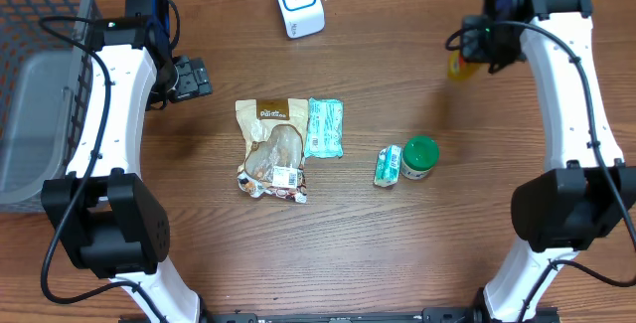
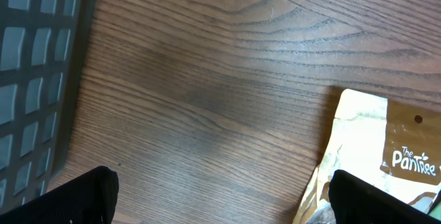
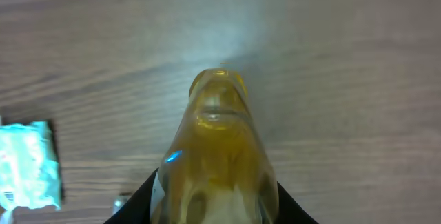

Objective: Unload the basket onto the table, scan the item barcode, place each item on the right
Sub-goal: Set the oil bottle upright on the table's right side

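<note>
The yellow translucent bottle point(image 1: 459, 66) in the robot's right gripper will next go down upright onto the bare wood below, and the robot will release it there, clear of the green-lidded jar.
My right gripper point(image 1: 484, 45) hangs over the far right of the table, shut on a yellow translucent bottle point(image 1: 459, 66). In the right wrist view the bottle point(image 3: 217, 148) fills the gap between the two dark fingers point(image 3: 131, 207) and points away from the camera; no barcode shows on it. The white scanner with a blue ring point(image 1: 298, 2) stands at the back centre, well left of the bottle. My left gripper point(image 1: 192, 77) is open and empty at the left, its fingers point(image 2: 76, 196) wide apart over bare wood beside a brown pouch point(image 2: 372, 141).
A grey basket point(image 1: 40, 84) takes up the left edge. Mid-table lie the brown pouch point(image 1: 273, 149), a teal packet point(image 1: 324, 126), a small green packet point(image 1: 388, 166) and a green-lidded jar point(image 1: 419, 158). The teal packet point(image 3: 27, 165) also shows at the right wrist view's left.
</note>
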